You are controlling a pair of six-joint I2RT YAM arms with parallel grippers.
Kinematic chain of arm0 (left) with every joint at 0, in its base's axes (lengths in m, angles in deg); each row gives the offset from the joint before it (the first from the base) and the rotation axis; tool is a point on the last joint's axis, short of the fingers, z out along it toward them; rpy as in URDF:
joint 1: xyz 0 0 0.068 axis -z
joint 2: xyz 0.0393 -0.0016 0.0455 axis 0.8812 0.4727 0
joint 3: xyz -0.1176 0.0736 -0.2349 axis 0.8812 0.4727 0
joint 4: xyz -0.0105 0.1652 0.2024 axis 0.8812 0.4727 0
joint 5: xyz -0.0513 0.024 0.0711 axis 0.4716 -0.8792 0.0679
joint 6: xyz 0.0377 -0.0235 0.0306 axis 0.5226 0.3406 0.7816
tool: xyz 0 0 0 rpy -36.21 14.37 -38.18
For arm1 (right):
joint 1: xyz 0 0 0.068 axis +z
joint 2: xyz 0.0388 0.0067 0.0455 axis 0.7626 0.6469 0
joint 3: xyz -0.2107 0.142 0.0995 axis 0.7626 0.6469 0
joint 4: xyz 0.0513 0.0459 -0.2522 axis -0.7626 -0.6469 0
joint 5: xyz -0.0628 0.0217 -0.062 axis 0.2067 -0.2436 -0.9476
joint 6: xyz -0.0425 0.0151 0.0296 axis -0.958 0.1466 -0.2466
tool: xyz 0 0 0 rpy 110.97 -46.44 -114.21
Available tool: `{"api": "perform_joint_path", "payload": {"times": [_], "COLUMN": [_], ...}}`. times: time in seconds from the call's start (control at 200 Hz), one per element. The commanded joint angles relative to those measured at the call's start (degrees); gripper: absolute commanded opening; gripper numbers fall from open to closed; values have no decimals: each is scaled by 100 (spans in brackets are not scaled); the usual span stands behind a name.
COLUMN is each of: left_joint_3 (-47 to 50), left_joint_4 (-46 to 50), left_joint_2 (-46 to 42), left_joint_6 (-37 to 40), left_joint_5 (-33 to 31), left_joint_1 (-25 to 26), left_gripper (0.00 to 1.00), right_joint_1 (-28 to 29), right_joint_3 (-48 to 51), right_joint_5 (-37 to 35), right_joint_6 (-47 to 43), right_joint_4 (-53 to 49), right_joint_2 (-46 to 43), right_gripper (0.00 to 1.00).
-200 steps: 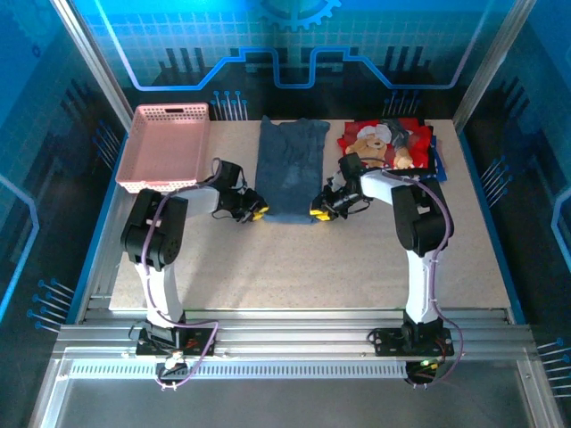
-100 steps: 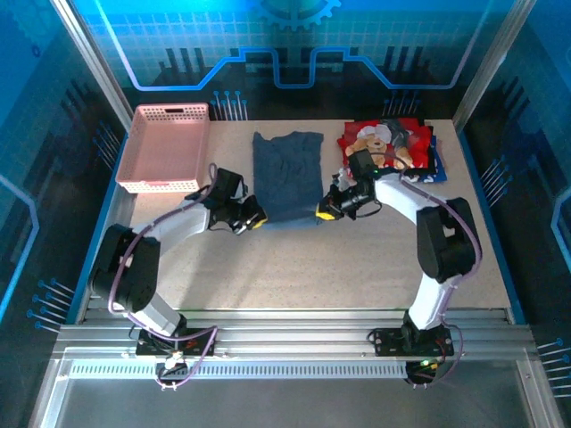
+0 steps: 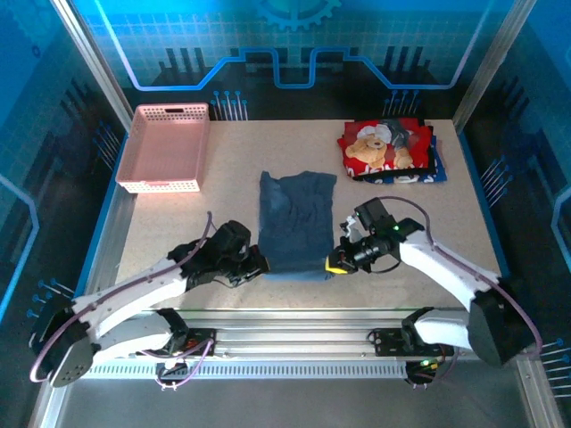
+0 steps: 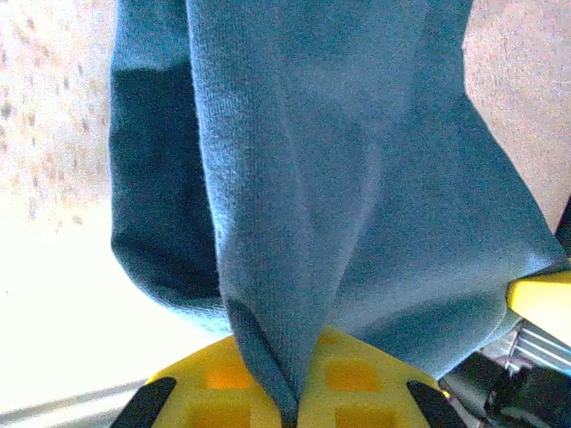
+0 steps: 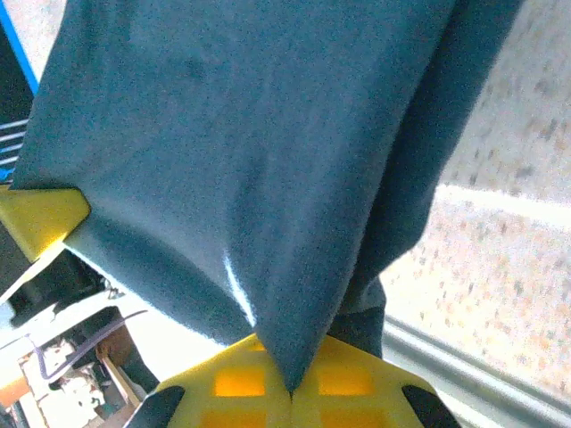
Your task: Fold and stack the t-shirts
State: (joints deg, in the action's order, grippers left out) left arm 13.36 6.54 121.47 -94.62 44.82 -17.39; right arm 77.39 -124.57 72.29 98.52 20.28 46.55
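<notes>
The folded slate-blue t-shirt is still at its full length. My left gripper should next move the pinched hem corner outward and let it go over the t-shirt's far end (image 3: 275, 184).
The slate-blue t-shirt (image 3: 296, 221) lies as a long folded strip in the middle of the table, its near hem close to the front edge. My left gripper (image 3: 259, 265) is shut on the near-left corner of that hem, and the cloth (image 4: 294, 205) runs up from between its yellow fingers (image 4: 214, 379). My right gripper (image 3: 335, 263) is shut on the near-right corner, the blue cloth (image 5: 259, 169) pinched between its yellow fingers (image 5: 357, 379). A folded stack with the red teddy-bear shirt (image 3: 384, 148) on top sits at the back right.
The pink lattice basket (image 3: 166, 147) stands at the back left. The table's front rail (image 3: 294, 319) runs just in front of the shirt's near hem. Bare tabletop lies to the left and right of the shirt.
Both grippers have dragged the slate-blue shirt from the back of the table toward the front edge, still holding its near corners. The arms have pulled back and up.
</notes>
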Motion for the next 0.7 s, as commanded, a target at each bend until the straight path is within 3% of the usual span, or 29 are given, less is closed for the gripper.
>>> {"api": "perform_joint_path", "payload": {"times": [0.0,0.235,0.695], "left_joint_3": [-26,-1101,-3101], "left_joint_4": [918,1277,453], "left_joint_2": [-375,-373,2138], "left_joint_6": [-602,-301,1059], "left_joint_5": [-689,-833,932], "left_joint_1": [382,182,-1905], "left_gripper": [0,0,0], "right_joint_1": [151,-205,-1566], "right_joint_3": [93,-1062,-3483], "right_joint_5": [-141,-160,400], "right_joint_6": [330,-100,-1381], "right_joint_4": [-483,-1111,-1325], "right_joint_2": [-538,-474,2297], "right_gripper": [0,0,0]}}
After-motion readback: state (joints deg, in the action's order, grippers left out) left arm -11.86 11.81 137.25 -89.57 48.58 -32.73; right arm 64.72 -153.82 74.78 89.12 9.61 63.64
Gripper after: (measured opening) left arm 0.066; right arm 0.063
